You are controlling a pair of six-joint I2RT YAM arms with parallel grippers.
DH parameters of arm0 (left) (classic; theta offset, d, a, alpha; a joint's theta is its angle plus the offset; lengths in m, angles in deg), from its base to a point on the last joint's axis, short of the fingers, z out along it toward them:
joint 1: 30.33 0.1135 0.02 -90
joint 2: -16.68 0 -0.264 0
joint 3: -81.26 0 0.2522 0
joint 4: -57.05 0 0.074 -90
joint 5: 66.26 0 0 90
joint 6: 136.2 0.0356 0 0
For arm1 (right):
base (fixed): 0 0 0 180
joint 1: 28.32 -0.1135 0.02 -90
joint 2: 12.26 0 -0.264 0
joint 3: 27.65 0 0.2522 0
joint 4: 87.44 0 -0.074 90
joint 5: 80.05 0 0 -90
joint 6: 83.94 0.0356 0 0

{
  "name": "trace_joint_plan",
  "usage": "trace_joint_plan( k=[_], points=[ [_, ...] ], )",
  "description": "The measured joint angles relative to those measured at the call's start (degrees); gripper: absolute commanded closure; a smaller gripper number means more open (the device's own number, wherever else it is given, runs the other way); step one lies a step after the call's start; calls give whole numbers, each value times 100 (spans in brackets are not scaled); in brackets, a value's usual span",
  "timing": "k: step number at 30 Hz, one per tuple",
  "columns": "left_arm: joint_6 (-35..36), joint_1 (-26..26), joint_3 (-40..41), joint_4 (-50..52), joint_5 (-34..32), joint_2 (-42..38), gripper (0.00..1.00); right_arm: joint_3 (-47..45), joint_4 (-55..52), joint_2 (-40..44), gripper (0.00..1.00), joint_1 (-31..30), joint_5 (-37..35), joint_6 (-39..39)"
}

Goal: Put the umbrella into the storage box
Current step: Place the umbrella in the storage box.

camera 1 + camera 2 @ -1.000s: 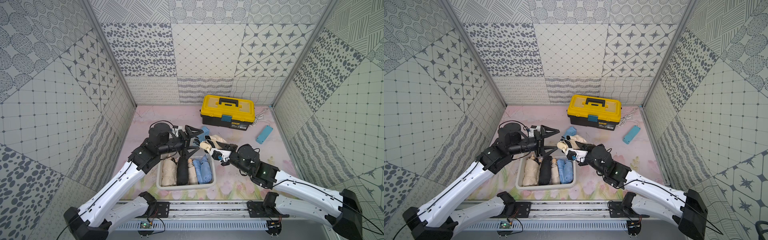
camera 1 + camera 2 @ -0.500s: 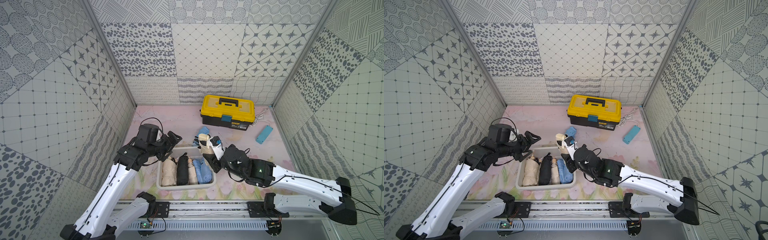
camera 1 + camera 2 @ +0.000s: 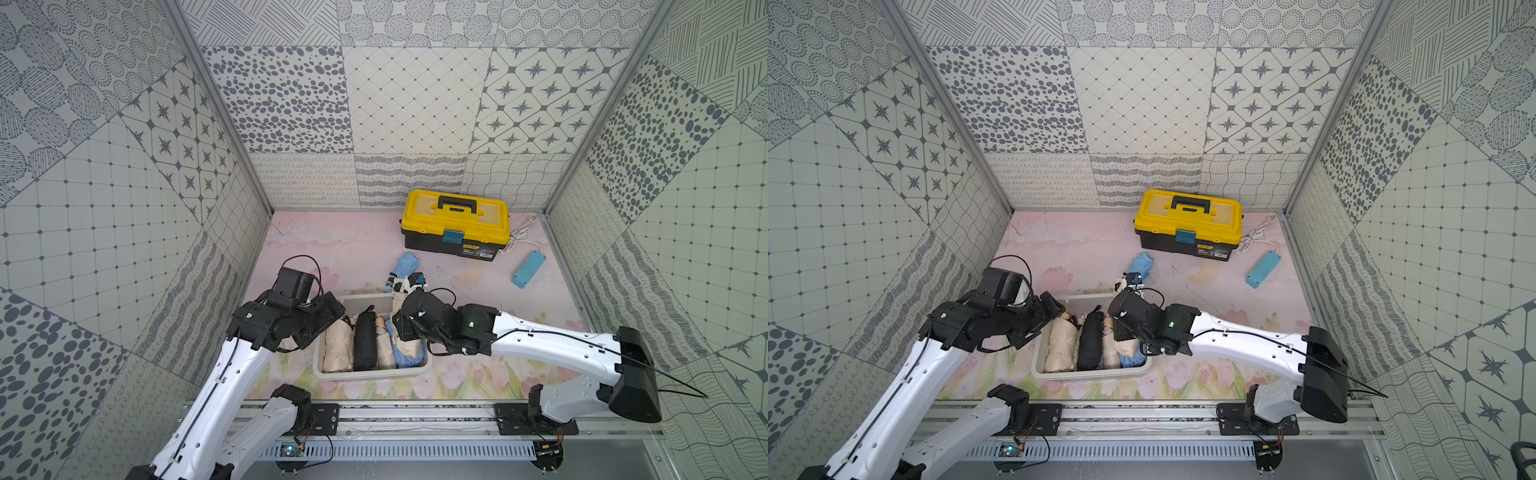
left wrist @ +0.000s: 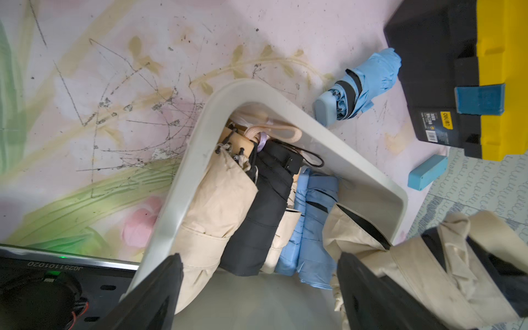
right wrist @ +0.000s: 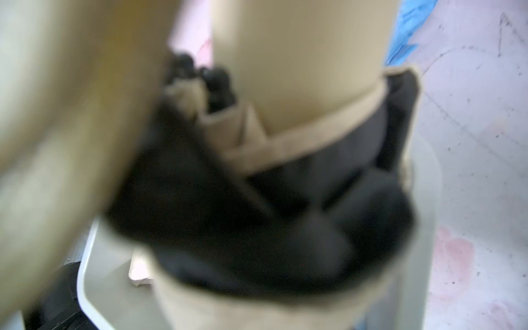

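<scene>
The right gripper moves down next toward the black umbrella and frees the still-tilted umbrella atop the beige one by the blue (image 3: 385,345), since that spot lies below the gripper.
The white storage box (image 3: 370,376) sits at the front of the table and holds a beige umbrella (image 3: 338,347), a black umbrella (image 3: 365,340), another beige one and two blue umbrellas (image 3: 409,359) side by side. My right gripper (image 3: 403,328) is shut on a further beige umbrella (image 4: 414,257) with black lining, tilted over the box's right end. It fills the blurred right wrist view. My left gripper (image 4: 260,285) stands open and empty by the box's left end (image 4: 285,103). One more blue umbrella (image 3: 405,266) lies on the table behind the box.
A yellow-lidded black toolbox (image 3: 455,224) stands at the back right. A teal power strip (image 3: 528,269) with a white cable (image 3: 519,237) lies to its right. Patterned walls close in the table on three sides.
My left gripper has drawn back leftward from above the black umbrella, which now lies in the box. My right gripper has carried the beige umbrella left, over the box's right end.
</scene>
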Motion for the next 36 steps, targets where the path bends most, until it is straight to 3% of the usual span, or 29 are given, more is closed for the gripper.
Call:
trace_joint_plan(
  k=[4,6,11,15,18,22,25,32,36],
  points=[
    [164,0,9,168,-68,-76,11,208,-212,-463,75,-101,120,363],
    [247,0,22,192,-90,-109,11,295,-323,-654,69,-140,144,487],
    [389,0,101,286,-105,-177,9,380,-632,-831,36,-170,125,691],
    [431,0,142,302,-107,-240,9,494,-804,-719,28,-186,-7,699],
    [433,0,151,299,-103,-254,9,621,-1121,-481,30,-190,-177,664],
    [470,0,92,299,-90,-153,9,881,-1482,-221,43,-210,-352,562],
    [529,0,-7,299,-90,-70,9,1062,-1648,-208,47,-291,-385,407],
    [575,0,-199,295,-87,22,10,1906,-1779,-1191,54,-546,-278,-225],
    [584,0,-358,275,-79,168,11,1860,-1790,-1576,56,-581,-140,-424]
  ],
)
